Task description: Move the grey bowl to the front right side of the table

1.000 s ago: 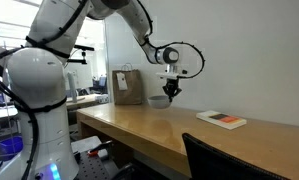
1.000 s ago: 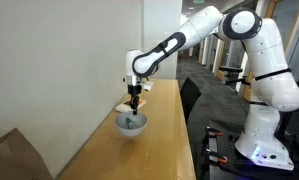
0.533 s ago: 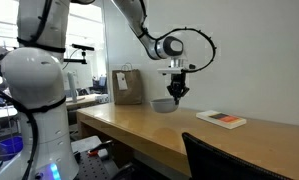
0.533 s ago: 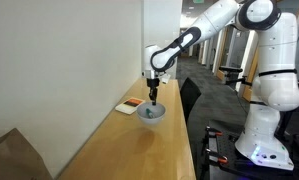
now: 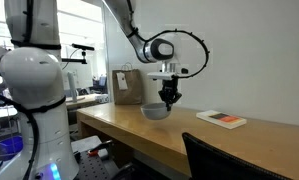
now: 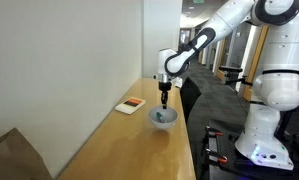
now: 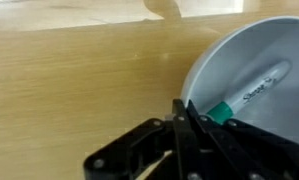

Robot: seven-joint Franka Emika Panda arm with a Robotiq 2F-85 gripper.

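The bare table near the table's front edge [image 5: 153, 124] lies below my gripper, so next I will lower the grey bowl onto that spot and let go of the bowl's rim.
The grey bowl [image 5: 156, 112] [image 6: 163, 118] hangs from my gripper [image 5: 169, 103] [image 6: 164, 103] near the front edge of the wooden table [image 5: 124, 127] [image 6: 139, 152]. Whether it touches the top I cannot tell. In the wrist view my gripper [image 7: 181, 108] is shut on the rim of the bowl [image 7: 259, 55], with the closed black fingers [image 7: 179, 135] pinching its near-left edge. A white marker with a green cap [image 7: 251, 92] lies inside the bowl. Bare table top [image 7: 69, 80] fills the left of that view.
A flat white-and-orange book [image 5: 221, 119] [image 6: 130, 105] lies by the wall. A brown paper bag [image 5: 127, 87] [image 6: 14, 155] stands at one end of the table. A black chair back [image 5: 229, 160] [image 6: 189, 95] stands by the front edge.
My gripper has carried the bowl away from the wall and the book, across the table toward its front edge.
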